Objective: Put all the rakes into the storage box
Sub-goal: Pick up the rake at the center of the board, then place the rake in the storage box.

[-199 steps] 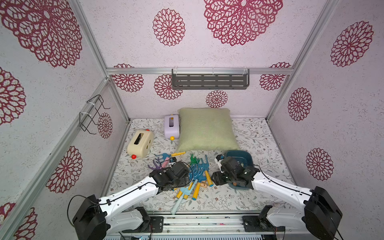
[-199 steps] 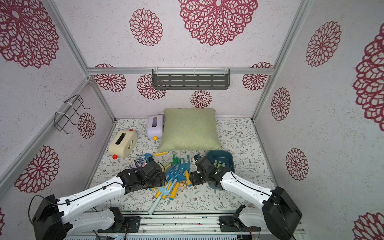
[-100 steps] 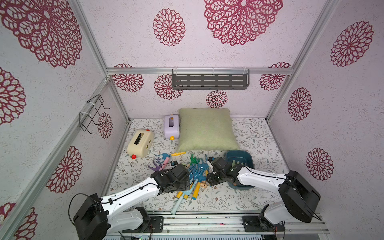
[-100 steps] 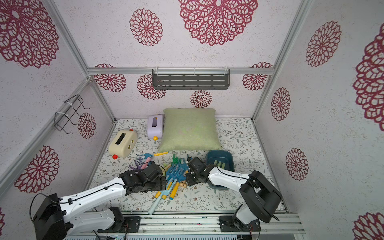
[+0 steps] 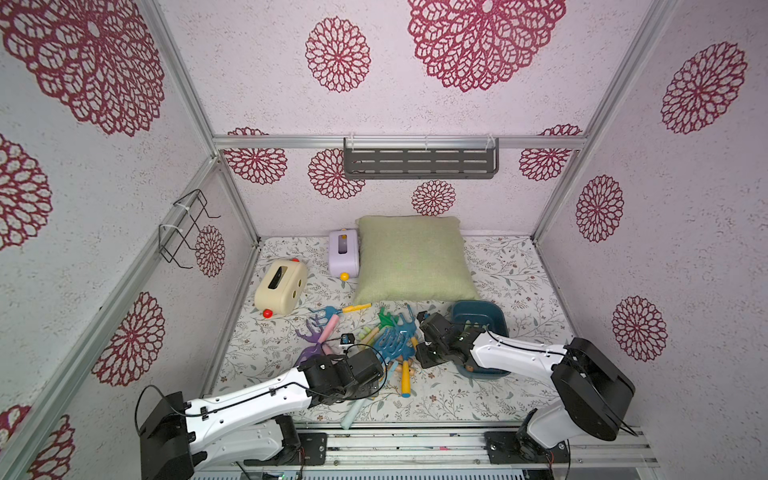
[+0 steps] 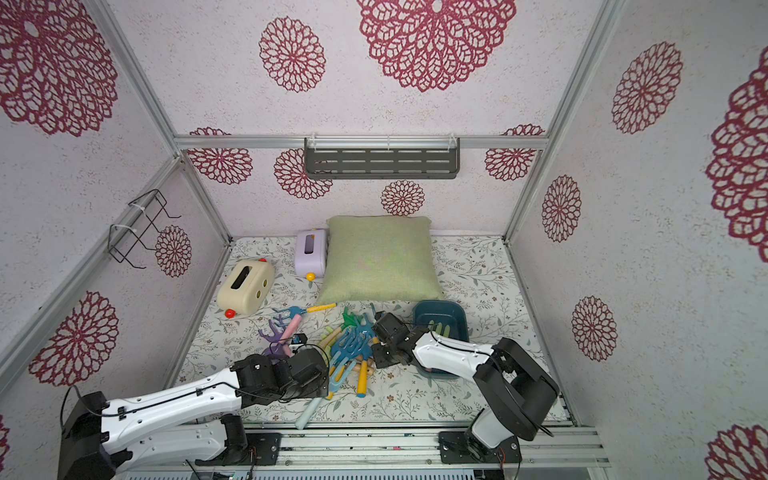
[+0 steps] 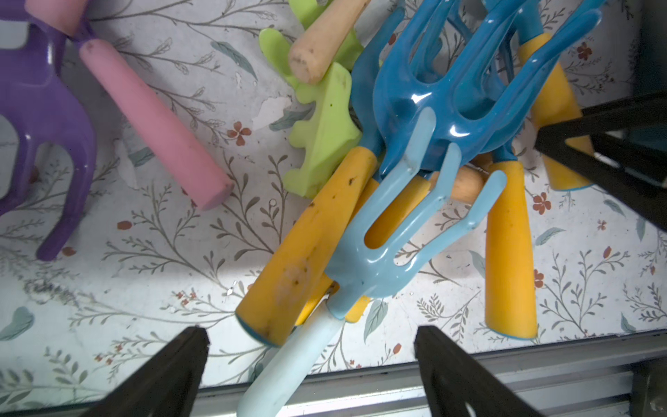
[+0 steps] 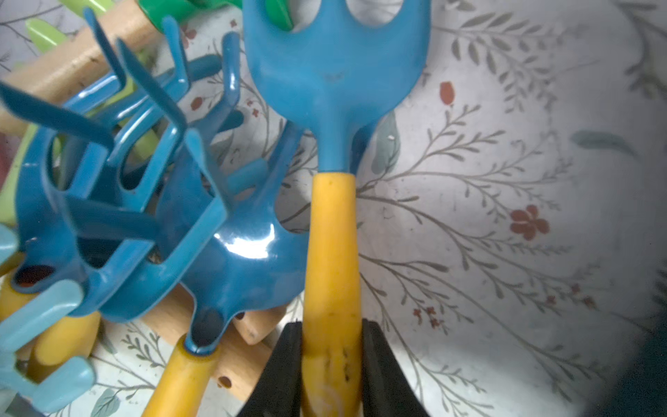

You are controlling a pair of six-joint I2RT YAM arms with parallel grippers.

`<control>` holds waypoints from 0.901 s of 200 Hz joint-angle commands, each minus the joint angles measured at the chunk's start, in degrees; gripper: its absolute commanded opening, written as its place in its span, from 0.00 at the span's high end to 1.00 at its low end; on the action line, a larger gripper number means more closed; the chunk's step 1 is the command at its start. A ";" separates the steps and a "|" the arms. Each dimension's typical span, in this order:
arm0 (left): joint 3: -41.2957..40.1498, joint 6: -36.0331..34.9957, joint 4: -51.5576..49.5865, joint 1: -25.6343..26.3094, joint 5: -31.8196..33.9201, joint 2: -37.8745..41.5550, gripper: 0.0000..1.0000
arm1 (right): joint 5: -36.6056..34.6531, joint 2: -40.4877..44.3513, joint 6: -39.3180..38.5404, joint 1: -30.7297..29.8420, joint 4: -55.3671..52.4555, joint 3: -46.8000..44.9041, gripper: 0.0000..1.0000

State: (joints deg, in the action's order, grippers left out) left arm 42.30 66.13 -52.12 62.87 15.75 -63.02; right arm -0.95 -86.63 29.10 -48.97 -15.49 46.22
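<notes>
My right gripper rises away from the pile next, over the open storage box point(image 5: 478, 304) point(image 8: 640, 378), and lowers to release the rake inside, since the box lies beside the gripper.
In the right wrist view my right gripper point(image 8: 331, 332) is shut on the yellow handle of a blue-headed rake point(image 8: 335, 83), which lies on the floral mat at the edge of a pile of toy garden tools. In both top views this gripper point(image 5: 428, 355) point(image 6: 384, 355) sits between the pile and the dark teal storage box point(image 5: 478, 304) point(image 6: 436, 304). My left gripper point(image 7: 310, 335) point(image 5: 365, 374) hovers open over the pile's near side, its fingers point(image 7: 173, 364) either side of a light-blue rake point(image 7: 389, 231) without touching it.
The pile point(image 5: 395, 345) holds several blue, green, yellow-handled and wooden-handled tools. A purple rake with a pink handle point(image 5: 320, 332) lies to its left. A cream box point(image 5: 280, 286), a lilac box point(image 5: 344, 253) and a green pillow point(image 5: 411, 257) stand behind. A metal rail point(image 5: 415, 440) runs along the front.
My right arm has come down at the edge of the pile, and its jaws have closed on the yellow handle. The left gripper has stayed open and moved a short way over the mat.
</notes>
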 commanded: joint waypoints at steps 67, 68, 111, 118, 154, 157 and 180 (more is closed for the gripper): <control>6.77 -0.23 -2.65 3.70 4.47 -3.96 0.03 | -15.35 19.66 5.63 2.43 -7.98 -2.61 0.89; 6.88 -0.31 -2.64 3.68 4.47 -4.09 0.03 | -15.51 19.92 5.67 2.50 -8.07 -2.66 0.89; 9.85 -3.79 0.09 3.20 1.01 -8.01 0.09 | -15.30 30.97 7.79 8.74 -13.80 -5.73 0.88; 9.99 -4.08 -0.01 3.18 0.13 -8.69 0.11 | -14.91 32.33 8.24 9.82 -14.58 -6.24 0.87; 8.36 -2.38 -1.28 4.13 -4.45 -9.56 0.22 | -14.82 34.00 13.47 12.49 -19.06 -8.52 0.87; 8.18 -2.00 -1.37 4.53 -4.79 -9.42 0.22 | -14.71 34.05 13.63 12.50 -19.07 -8.79 0.86; 7.33 0.69 -3.74 7.24 -5.29 -7.88 0.23 | -14.20 34.34 15.23 12.82 -18.85 -10.93 0.86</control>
State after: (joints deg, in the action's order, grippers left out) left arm 50.57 64.16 -53.49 67.02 12.62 -72.55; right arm -14.31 -52.90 40.60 -36.62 -32.38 36.42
